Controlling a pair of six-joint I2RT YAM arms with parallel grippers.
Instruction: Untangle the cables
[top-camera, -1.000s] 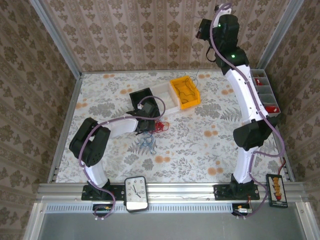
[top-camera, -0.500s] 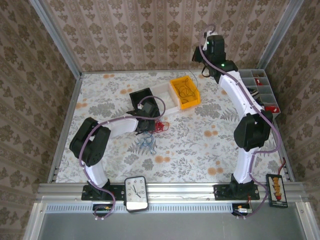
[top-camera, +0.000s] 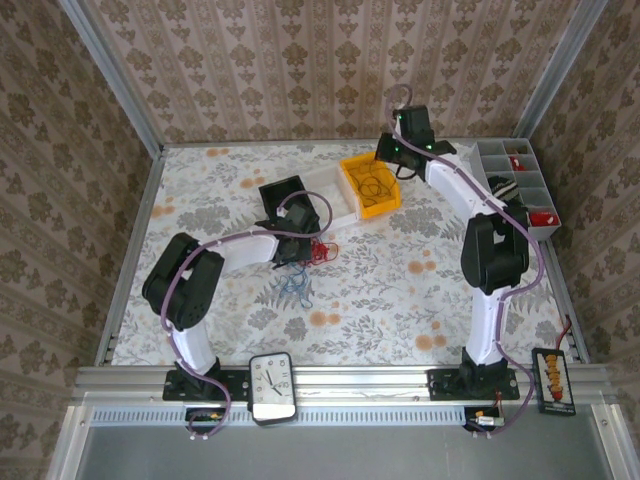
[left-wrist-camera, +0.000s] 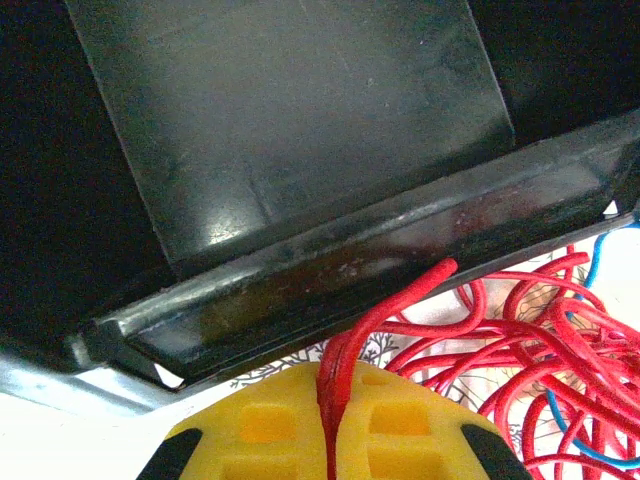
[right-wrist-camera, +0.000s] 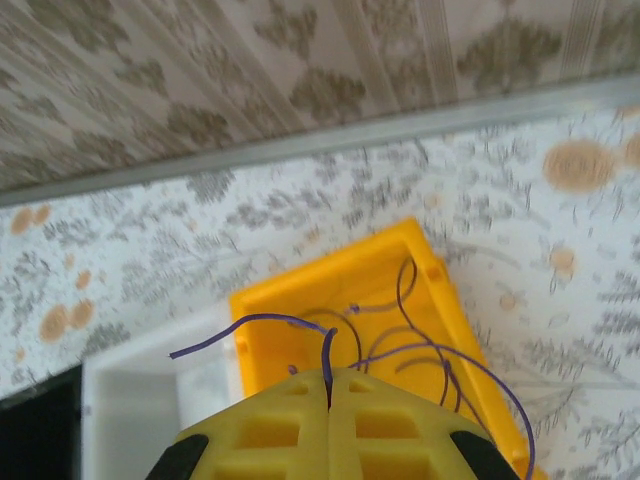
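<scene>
The thin dark-blue cable goes down toward the inside of the yellow bin for my right gripper's release next, as the bin's dark loops lie below its fingers.
A tangle of red cables lies on the flowered table just in front of the black bin. My left gripper is at its left edge. In the left wrist view its yellow fingers are shut on one red cable from the tangle. A small blue cable bundle lies nearer the arms. My right gripper hangs over the yellow bin, shut on a thin dark-blue cable that trails down into the bin, where more dark loops lie.
A white bin sits between the black and yellow ones. A grey compartment tray with small red parts stands at the right edge. A clock and a black box rest on the front rail. Patterned walls close in the table.
The right arm has come down from high against the back wall to just over the yellow bin, carrying its thin cable. The left arm has hardly moved.
</scene>
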